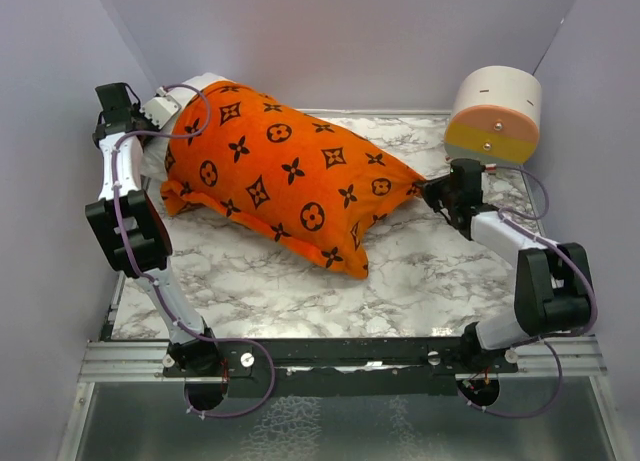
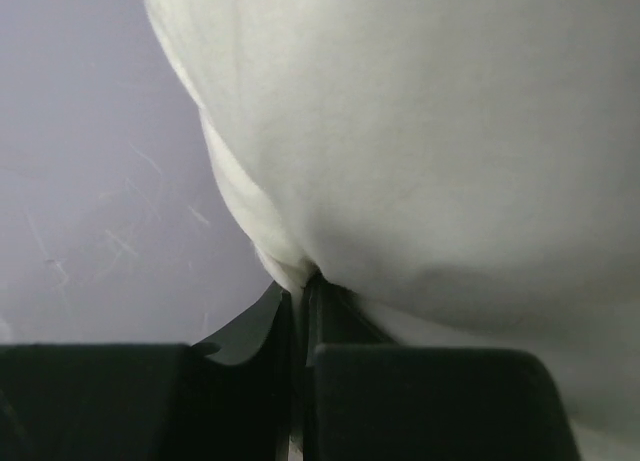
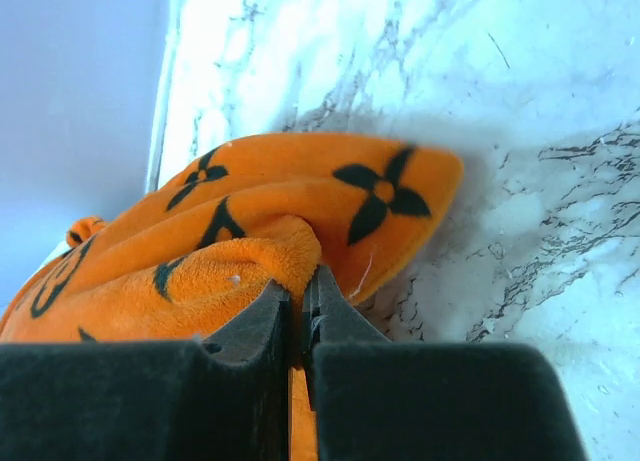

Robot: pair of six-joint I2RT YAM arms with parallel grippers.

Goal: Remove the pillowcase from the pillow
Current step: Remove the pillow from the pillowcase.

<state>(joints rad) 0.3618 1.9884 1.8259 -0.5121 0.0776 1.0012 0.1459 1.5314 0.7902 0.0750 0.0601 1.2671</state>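
The orange pillowcase [image 1: 290,181] still covers most of the pillow. My left gripper should next let go of the fold of white pillow.
An orange pillowcase [image 1: 290,181] with black flower marks covers most of the white pillow [image 1: 185,91], which pokes out at the back left. My left gripper [image 1: 150,131] is shut on a fold of the white pillow [image 2: 420,151] at that end. At the pillowcase's right corner, my right gripper [image 1: 430,193] is shut on the fuzzy orange fabric [image 3: 230,251], pinched between its dark fingers [image 3: 345,316]. The bundle lies diagonally on the marble table [image 1: 430,271].
A white, orange and yellow round cylinder [image 1: 495,113] stands at the back right, just behind the right arm. Grey walls [image 1: 350,41] close in the back and sides. A metal rail [image 1: 340,356] runs along the near edge.
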